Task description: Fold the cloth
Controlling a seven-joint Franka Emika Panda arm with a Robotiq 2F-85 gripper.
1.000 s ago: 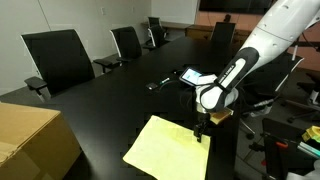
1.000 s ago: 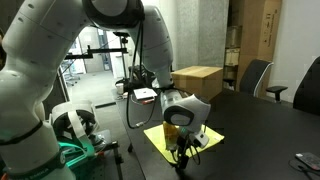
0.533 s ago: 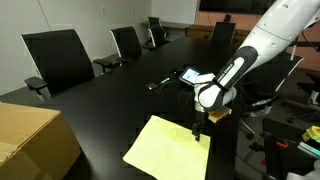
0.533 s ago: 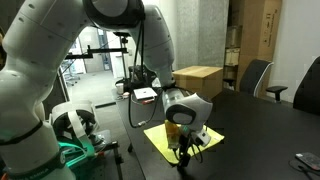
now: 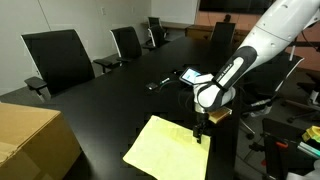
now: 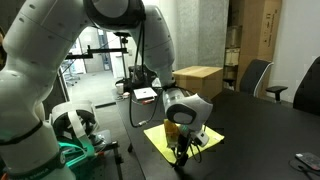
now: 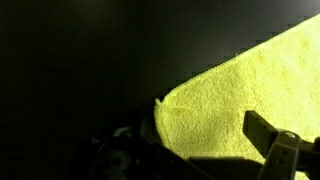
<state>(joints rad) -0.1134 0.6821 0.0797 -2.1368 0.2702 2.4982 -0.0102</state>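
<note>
The gripper, low and nearly in place, draws its spread fingers together onto the cloth's corner (image 5: 206,138) (image 7: 176,118) next, since that yellow corner already lies between them.
A yellow cloth (image 5: 165,148) lies flat on the black table (image 5: 110,100), near its edge; it also shows in an exterior view (image 6: 158,135). My gripper (image 5: 200,133) points down at the cloth's corner closest to the arm, also seen in an exterior view (image 6: 182,152). In the wrist view the cloth (image 7: 255,80) fills the right side, and its corner lies between the spread fingers of the gripper (image 7: 195,150). The gripper looks open and holds nothing.
A cardboard box (image 5: 30,140) sits on the table beyond the cloth, also seen in an exterior view (image 6: 197,80). A tablet (image 5: 190,75) and a small dark object (image 5: 158,85) lie farther along. Black chairs (image 5: 58,58) line the table's side.
</note>
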